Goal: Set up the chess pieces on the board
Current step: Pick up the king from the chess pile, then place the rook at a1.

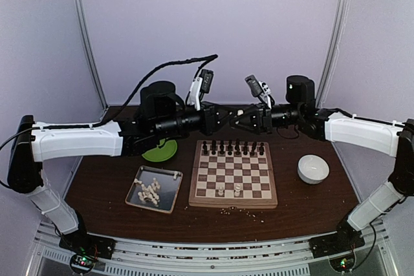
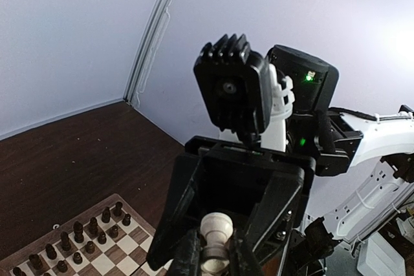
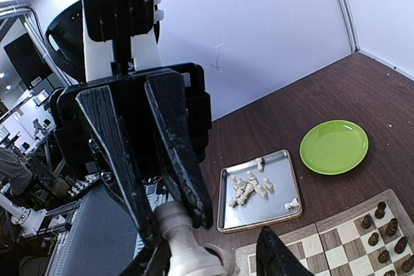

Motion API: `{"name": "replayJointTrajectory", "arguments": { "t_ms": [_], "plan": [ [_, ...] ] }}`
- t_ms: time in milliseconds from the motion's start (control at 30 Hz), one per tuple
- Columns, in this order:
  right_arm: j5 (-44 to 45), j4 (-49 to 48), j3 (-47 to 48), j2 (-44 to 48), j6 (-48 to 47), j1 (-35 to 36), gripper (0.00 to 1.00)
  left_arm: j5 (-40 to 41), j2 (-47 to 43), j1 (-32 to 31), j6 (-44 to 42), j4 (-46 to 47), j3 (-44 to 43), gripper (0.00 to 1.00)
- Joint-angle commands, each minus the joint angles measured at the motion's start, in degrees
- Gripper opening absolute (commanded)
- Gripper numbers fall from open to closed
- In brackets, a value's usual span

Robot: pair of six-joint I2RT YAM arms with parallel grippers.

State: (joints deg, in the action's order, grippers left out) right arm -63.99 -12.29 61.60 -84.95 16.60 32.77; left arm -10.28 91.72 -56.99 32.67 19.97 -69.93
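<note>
The board's near corner square by the tray is empty, so my left gripper will next move back and down onto it, with its fingers turning downward, and release the cream-white piece there.
Both grippers meet in the air above the far edge of the board (image 1: 233, 203). My left gripper (image 1: 230, 114) (image 2: 215, 250) is shut on a cream-white chess piece (image 2: 217, 229) (image 3: 184, 250), its wide base pointing at the right gripper. My right gripper (image 1: 251, 116) (image 3: 210, 256) is open, its fingers spread around the piece and apart from it. Dark pieces (image 1: 233, 148) fill the board's far rows. Two cream pieces (image 1: 229, 191) stand on the near row. Several more cream pieces (image 1: 150, 191) lie on the silver tray (image 1: 169, 176).
A green plate (image 1: 160, 152) lies behind the tray, and a white bowl (image 1: 313, 168) sits right of the board. Pale crumbs (image 1: 229, 209) lie by the board's near rim. The purple back wall is close behind the grippers.
</note>
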Motion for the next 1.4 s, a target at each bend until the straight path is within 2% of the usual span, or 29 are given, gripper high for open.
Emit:
{"name": "replayJointTrajectory", "arguments": {
  "t_ms": [0,100,233,367,500,633,733,867,967,1033,1133,1367],
  "plan": [
    [1.2,1.0,-0.4,-0.6,-1.1,0.3,0.39,0.6,-1.8,0.4,-0.2,3.5,0.9,0.04],
    [1.3,1.4,-0.5,-0.6,-1.5,0.3,0.28,1.1,-2.2,0.4,-0.3,3.6,1.5,0.04],
    [2.1,3.0,-0.6,-0.8,-2.4,0.3,0.20,1.7,-2.7,0.4,-0.5,3.8,2.1,0.04],
    [2.6,4.6,-0.5,-1.2,-3.3,0.2,0.06,2.0,-3.2,0.4,-1.0,3.6,2.1,0.04],
    [2.9,9.8,-0.1,-1.5,-6.1,0.0,0.04,3.3,-4.8,0.7,-2.9,1.8,2.1,0.04],
    [3.7,26.0,1.3,-1.1,-17.7,-0.7,0.03,6.2,-8.2,1.5,-8.0,-10.6,-0.6,0.04],
    [4.2,35.2,0.4,0.3,-24.7,-3.0,0.02,6.2,-7.6,2.5,-12.7,-29.2,-6.4,0.04],
    [4.2,39.3,-2.4,3.8,-27.4,-8.8,0.02,6.2,-3.0,2.5,-18.6,-52.0,-14.0,0.04],
    [5.7,39.9,-4.7,5.8,-28.3,-12.4,0.02,5.7,0.3,2.4,-20.7,-62.8,-15.8,0.04],
    [7.0,37.9,-6.1,7.1,-28.1,-14.2,0.02,6.3,2.5,2.0,-21.6,-68.0,-16.0,0.04],
    [8.4,40.2,-4.4,7.7,-30.4,-16.0,0.02,6.4,6.0,0.5,-23.2,-72.8,-16.3,0.04],
    [8.0,41.3,-3.6,7.9,-31.4,-17.6,0.02,8.0,14.3,-2.7,-24.3,-75.4,-18.7,0.04]
  ]
}}
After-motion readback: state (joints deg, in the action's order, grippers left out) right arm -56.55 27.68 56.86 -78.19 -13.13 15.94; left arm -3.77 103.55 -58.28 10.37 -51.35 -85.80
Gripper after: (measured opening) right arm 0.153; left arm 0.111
